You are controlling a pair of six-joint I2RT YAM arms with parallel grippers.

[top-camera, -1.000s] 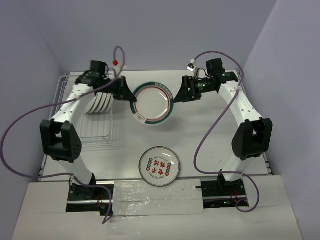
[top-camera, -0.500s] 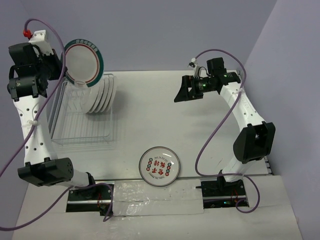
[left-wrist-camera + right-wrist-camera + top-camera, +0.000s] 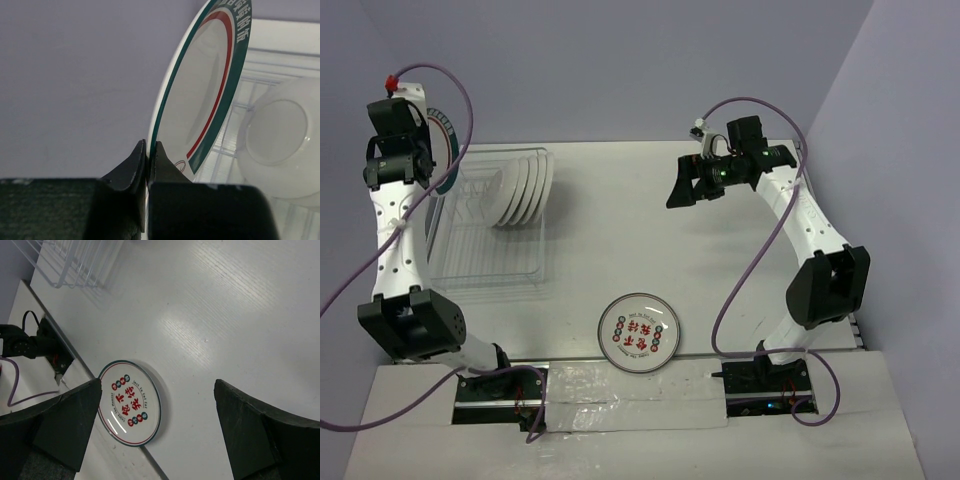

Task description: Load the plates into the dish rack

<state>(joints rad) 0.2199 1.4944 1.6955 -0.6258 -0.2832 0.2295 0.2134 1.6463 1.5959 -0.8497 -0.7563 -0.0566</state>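
The left gripper lowers toward the right in the top view into the dish rack's empty bare wire slot beside the standing plates next and releases there.
My left gripper (image 3: 149, 150) is shut on the rim of a white plate with a dark green lettered rim and a red ring (image 3: 210, 95). It holds the plate on edge above the left end of the wire dish rack (image 3: 485, 262). From above, the plate (image 3: 444, 150) shows only as a sliver beside the raised left arm. Several white plates (image 3: 523, 190) stand in the rack's far end. A plate with red characters (image 3: 638, 332) lies flat near the front edge and also shows in the right wrist view (image 3: 129, 402). My right gripper (image 3: 685, 186) is open and empty, high over the table.
Purple cables loop beside both arms. The rack's wire side (image 3: 75, 265) shows at the top left of the right wrist view. The blue walls stand close behind and to both sides.
My left arm carried the green-rimmed plate from the table's middle up and left, to above the rack's left end. My right gripper stays open.
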